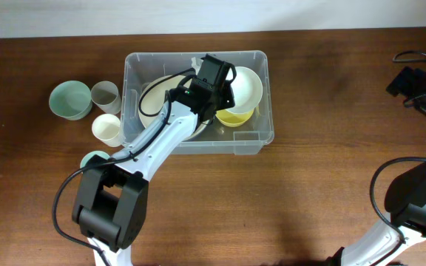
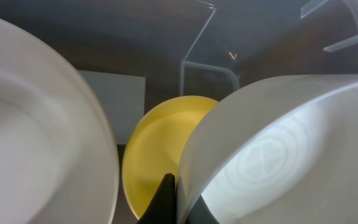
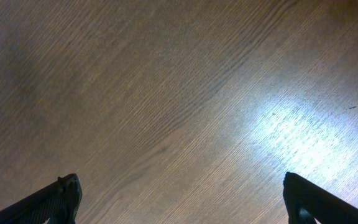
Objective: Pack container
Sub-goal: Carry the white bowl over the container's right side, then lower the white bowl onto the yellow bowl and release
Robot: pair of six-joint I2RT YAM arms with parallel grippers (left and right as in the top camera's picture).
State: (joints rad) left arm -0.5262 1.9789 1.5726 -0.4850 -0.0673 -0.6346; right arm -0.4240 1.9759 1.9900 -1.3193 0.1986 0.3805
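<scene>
The yellow bowl (image 1: pixel 235 118) (image 2: pixel 157 143) lies open below my left gripper, so the gripper will next lower the white bowl into it and let go of the white bowl's rim.
The clear plastic container (image 1: pixel 254 140) stands at the middle of the table. Inside lie a large white dish (image 1: pixel 154 92) at the left, a yellow bowl (image 1: pixel 235 118) and a white bowl (image 1: pixel 246 87) tilted on its edge at the right. My left gripper (image 1: pixel 224 92) reaches into the container and is shut on the rim of the white bowl (image 2: pixel 278 149). In the left wrist view the gripper (image 2: pixel 178 199) pinches that rim, with the yellow bowl (image 2: pixel 157 143) behind and the white dish (image 2: pixel 36 137) at the left. My right gripper (image 3: pixel 182 199) is open and empty over bare wood at the far right (image 1: pixel 413 80).
Left of the container stand a mint bowl (image 1: pixel 69 99), a beige cup (image 1: pixel 104 94) and a white cup (image 1: pixel 108 129). A small pale green cup (image 1: pixel 95 159) is partly hidden under my left arm. The container's wall (image 2: pixel 197 68) rises close behind the bowls.
</scene>
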